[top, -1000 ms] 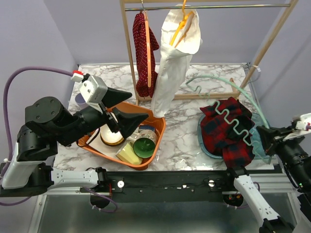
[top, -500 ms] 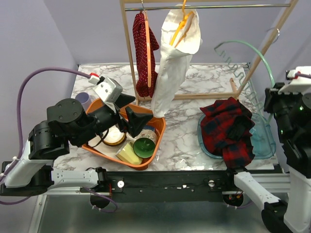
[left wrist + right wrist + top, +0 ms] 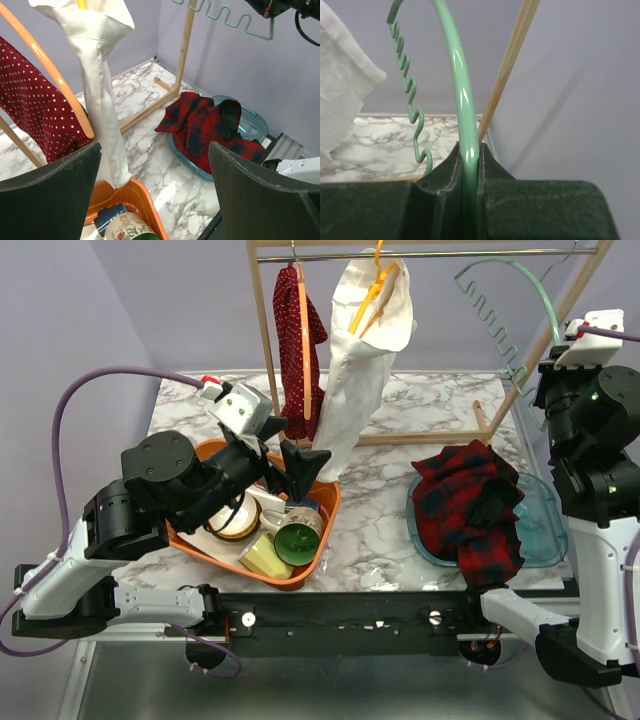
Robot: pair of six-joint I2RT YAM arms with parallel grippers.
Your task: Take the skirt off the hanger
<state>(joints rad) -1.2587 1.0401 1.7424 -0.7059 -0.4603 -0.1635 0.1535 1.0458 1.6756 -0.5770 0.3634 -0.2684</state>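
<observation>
The skirt lies free in the blue tray, so the robot's right gripper needs to move outward and to the left in the top view, then let go of the green hanger (image 3: 470,159).
The red plaid skirt (image 3: 468,505) lies crumpled in the blue tray (image 3: 540,530) at the right, free of any hanger; it also shows in the left wrist view (image 3: 205,125). My right gripper (image 3: 553,352) is raised high by the rack's right post and is shut on the empty green hanger (image 3: 531,282). In the right wrist view its jaws (image 3: 470,165) clamp the hanger's green tube (image 3: 462,95). My left gripper (image 3: 285,465) is open and empty above the orange basin (image 3: 325,510), and in the left wrist view (image 3: 155,150) it faces the rack.
A wooden rack (image 3: 268,350) stands at the back with a red polka-dot garment (image 3: 295,350) and a white garment (image 3: 350,380) on orange hangers. The orange basin holds cups and a mug. The rack's slanted right post (image 3: 545,335) is beside the green hanger.
My right arm has moved the green hanger back and a little higher, up to rail height; the skirt stayed in the tray. My left arm has moved right and up toward the rack.
</observation>
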